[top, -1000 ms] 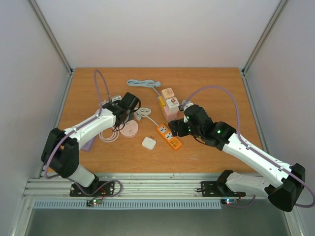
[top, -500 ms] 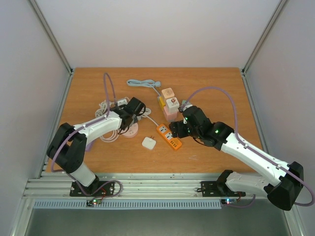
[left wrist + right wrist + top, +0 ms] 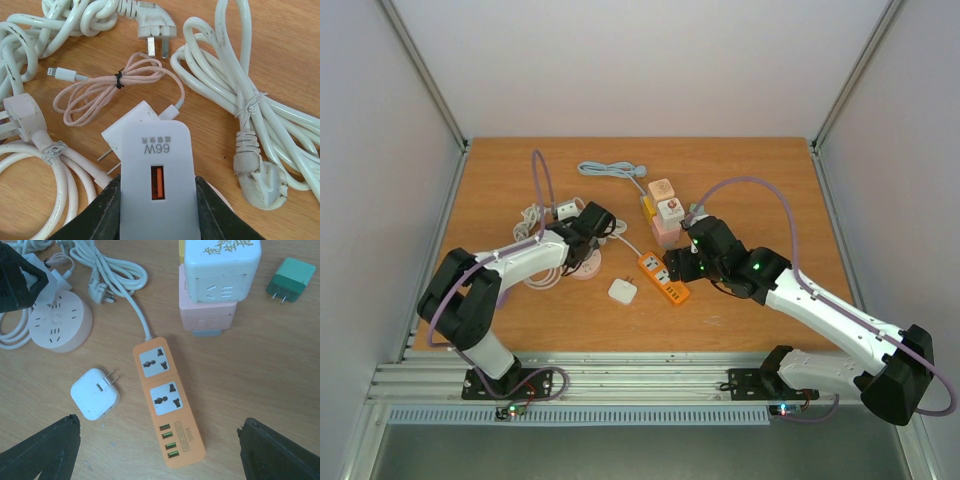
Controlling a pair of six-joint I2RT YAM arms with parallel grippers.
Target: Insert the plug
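Observation:
My left gripper moves down, bearing right in the top view, onto the socket's far side (image 3: 592, 256) next and releases the plug, as the plug hangs above the pink socket.
My left gripper (image 3: 157, 202) is shut on a white charger plug (image 3: 156, 170) marked 66W, with an orange USB port facing the camera. Both black fingers (image 3: 106, 207) press its sides. In the top view this gripper (image 3: 588, 240) hangs over the round pink socket (image 3: 583, 265), whose edge (image 3: 222, 197) shows under the right finger. An orange power strip (image 3: 167, 405) with two sockets and several USB ports lies below my right gripper (image 3: 157, 440), which is open and empty. In the top view the right gripper (image 3: 682, 262) hovers beside the strip (image 3: 664, 277).
A white square charger (image 3: 95, 395) lies prongs-up left of the strip. Stacked cube sockets (image 3: 215, 285) and a green plug (image 3: 290, 280) sit beyond it. White cables (image 3: 260, 105), a second white charger (image 3: 127, 132) and a coiled pink cable (image 3: 110, 90) crowd the left gripper.
The left arm has swung its gripper right and slightly nearer, over the pink socket, still holding the plug. The right gripper has sunk a little over the orange strip.

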